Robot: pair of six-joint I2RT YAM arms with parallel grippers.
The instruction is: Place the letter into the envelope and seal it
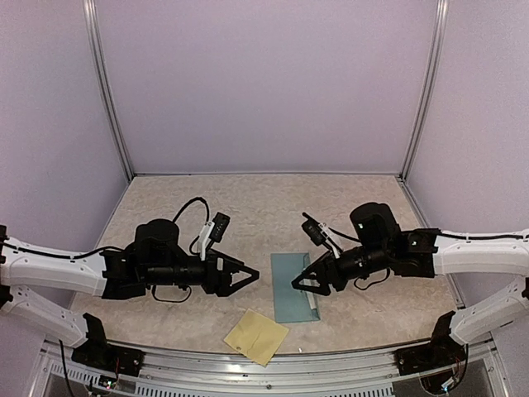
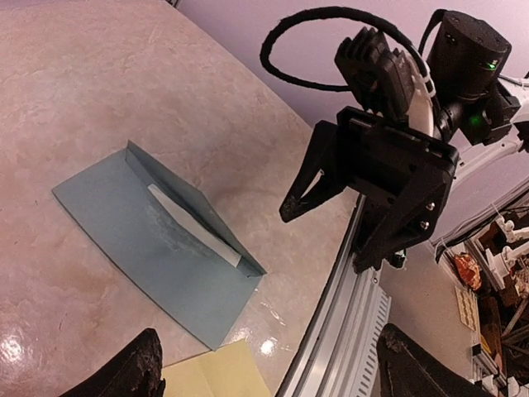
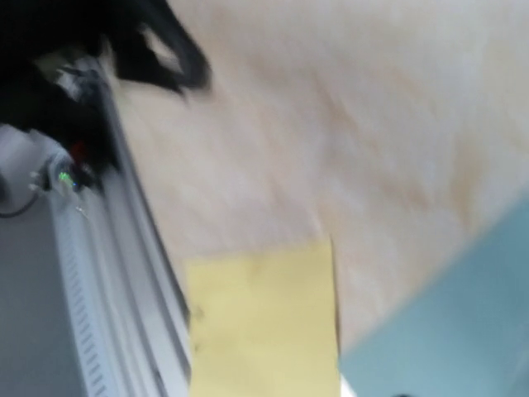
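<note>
The sheet lies flat below my left gripper, which next needs to go down toward the metal bar onto the yellow-tan sheet's edge away from the envelope (image 1: 291,304).
The teal-blue envelope (image 1: 291,304) lies flat on the table near the front, between the arms. In the left wrist view the envelope (image 2: 140,248) has its flap standing up along the far edge, with a white strip (image 2: 194,225) under the flap. I cannot tell whether that strip is the letter. My right gripper (image 1: 304,285) hovers over the envelope's upper right part, open and empty. It also shows in the left wrist view (image 2: 324,240), above the table. My left gripper (image 1: 252,275) is open and empty, just left of the envelope. Its fingertips (image 2: 140,368) are spread wide.
A yellow-tan sheet (image 1: 256,336) lies by the front edge, just left of the envelope's near corner. It also shows in the left wrist view (image 2: 219,376) and the blurred right wrist view (image 3: 264,322). A metal rail (image 1: 273,364) runs along the table's front edge.
</note>
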